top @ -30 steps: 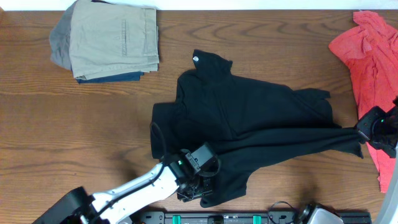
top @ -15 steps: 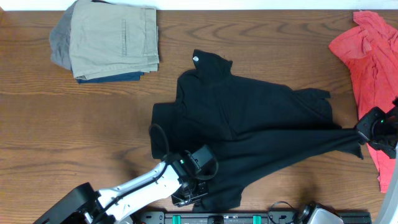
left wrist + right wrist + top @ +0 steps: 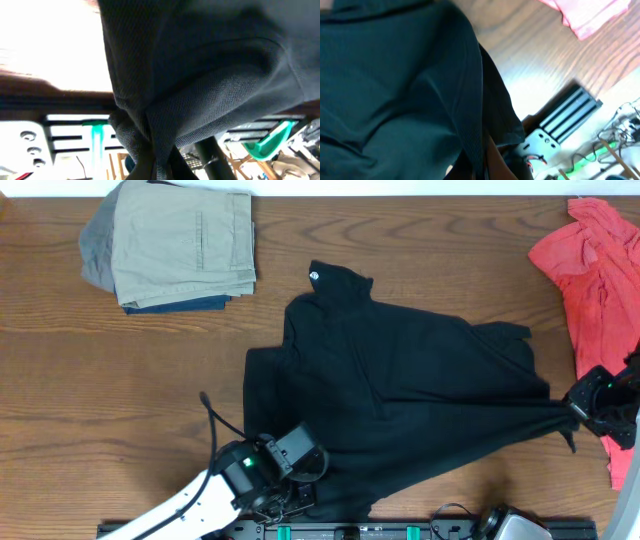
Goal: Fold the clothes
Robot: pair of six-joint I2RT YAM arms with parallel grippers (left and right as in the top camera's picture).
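Note:
My right gripper moves outward and down onto the shirt's side (image 3: 535, 378) beside the sleeve next and releases, because the held edge still hangs raised above the table.
The black shirt (image 3: 400, 390) lies spread across the middle of the wooden table, with a small white logo (image 3: 314, 276) at its far end. My left gripper (image 3: 300, 492) is shut on a bunch of the shirt's near left edge, by the table's front edge. In the left wrist view the fabric (image 3: 200, 75) is pinched between the fingers (image 3: 159, 167). My right gripper (image 3: 572, 402) is shut on the shirt's right corner and pulls it taut. In the right wrist view the black cloth (image 3: 395, 90) runs into the jaws (image 3: 482, 165).
A stack of folded khaki, grey and navy garments (image 3: 175, 245) sits at the back left. A coral-red shirt (image 3: 595, 275) lies along the right edge, just behind my right gripper. A black rail (image 3: 400, 530) runs along the front edge.
My left gripper has pulled the shirt's near left edge towards the front and left. The right gripper dropped slightly nearer. The shirt's lower part is now stretched flatter between them.

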